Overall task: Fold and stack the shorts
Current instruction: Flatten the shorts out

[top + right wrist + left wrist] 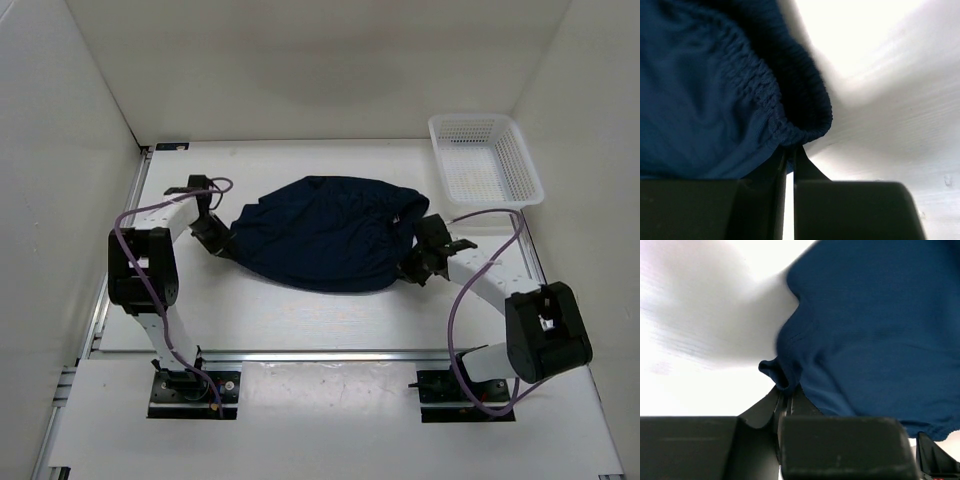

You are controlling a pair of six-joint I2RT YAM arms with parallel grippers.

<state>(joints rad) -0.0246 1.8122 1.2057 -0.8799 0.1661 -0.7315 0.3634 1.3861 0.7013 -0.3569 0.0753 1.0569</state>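
I should next raise my left gripper with its fold of the shorts, carry the fold a little outward, and let go of it high above the table (243, 179), so that the shorts drop onto the table.
The dark navy shorts (325, 232) lie bunched in the middle of the white table, between my two grippers. My left gripper (218, 238) is at the shorts' left edge, shut on a fold of the plain fabric (782, 377). My right gripper (417, 262) is at the shorts' right edge, shut on the gathered elastic waistband (790, 132). In both wrist views the jaws stand nearly closed with cloth pinched at their tips. The cloth sags between the two grips. The drawstring does not show.
A white plastic mesh basket (486, 158) stands at the table's back right corner. White walls enclose the table on the left, back and right. The arm bases (190, 385) sit on the rail at the near edge.
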